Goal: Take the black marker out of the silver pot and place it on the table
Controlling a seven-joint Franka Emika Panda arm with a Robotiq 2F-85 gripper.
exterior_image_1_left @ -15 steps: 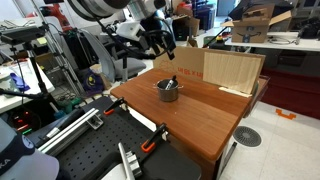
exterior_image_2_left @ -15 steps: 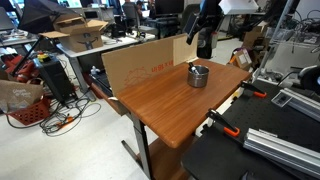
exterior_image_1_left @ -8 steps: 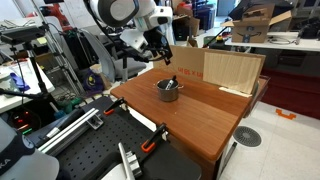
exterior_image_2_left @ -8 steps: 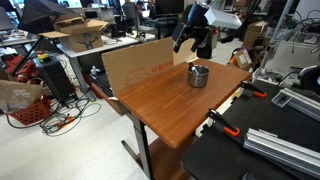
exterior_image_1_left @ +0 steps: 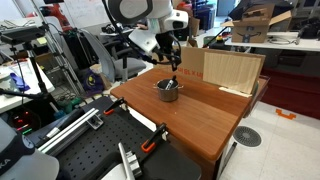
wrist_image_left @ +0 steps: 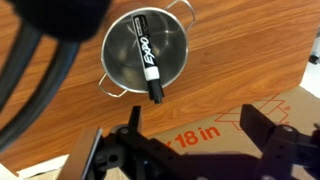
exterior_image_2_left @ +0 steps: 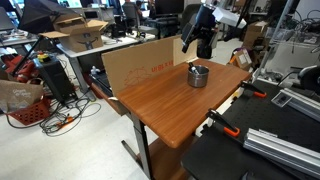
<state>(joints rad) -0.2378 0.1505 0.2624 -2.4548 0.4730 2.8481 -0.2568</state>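
My gripper needs to go down next, with its open fingers around the black marker's end with the cap below, and close there. That exposed end sticks out past the pot's rim.
The silver pot stands on the reddish-brown table. The black marker lies across the pot, its capped end leaning over the rim. The pot also shows in both exterior views, with the marker as a thin dark stick. My gripper is open and empty. It hangs in the air above and behind the pot, over the edge of a cardboard sheet, and shows in both exterior views.
A flat cardboard sheet printed "18 in" stands along the table's back edge. A pale wooden board sits at the far side of the table. A black perforated bench with clamps adjoins the table.
The arm has swung toward the pot; the gripper has come closer, above and behind it. The pot and marker have not moved.
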